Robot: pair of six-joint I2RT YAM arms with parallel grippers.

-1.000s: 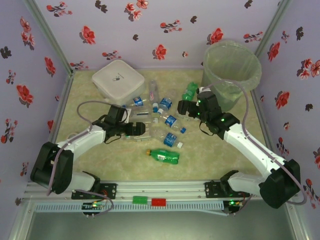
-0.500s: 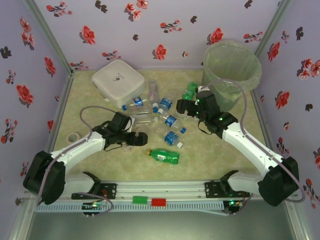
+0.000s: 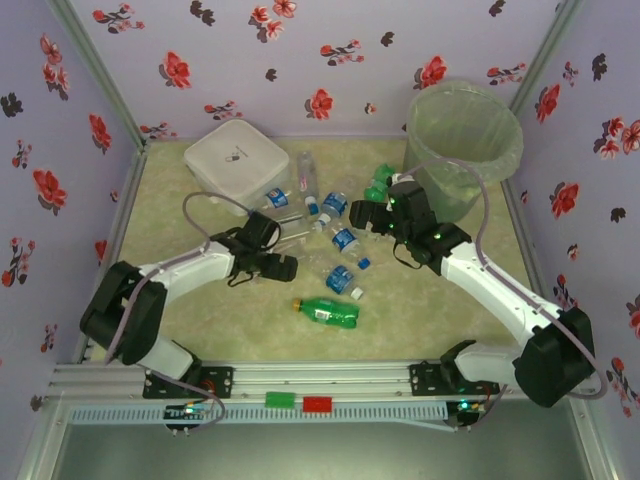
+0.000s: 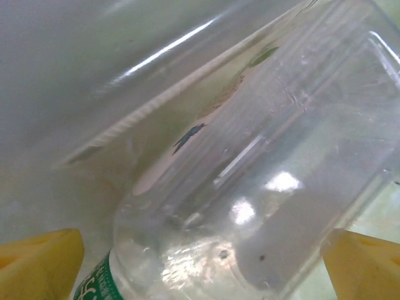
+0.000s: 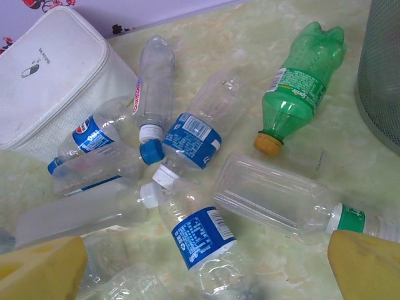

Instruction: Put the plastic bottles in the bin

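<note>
The left gripper has its wide fingers on both sides of the clear body of the green-labelled bottle just below it, so it needs to go down next and close around that body.
Several plastic bottles lie scattered mid-table, mostly clear with blue labels. A green one lies apart nearer the front. The bin stands at the far right corner. My left gripper is low at the pile's left edge. In the left wrist view its jaws stand wide, with a clear green-labelled bottle close up between the yellow fingertips. My right gripper hovers open over the pile. Below its jaws lies a blue-labelled bottle, beside a flat clear bottle.
A white square box sits at the back left, touching the pile, and also shows as the white box in the right wrist view. A green Sprite bottle lies near the bin wall. Purple walls close in on three sides.
My left arm swung its elbow in and the gripper dropped slightly toward the bottle pile. My right gripper crept slightly left over the bottles.
</note>
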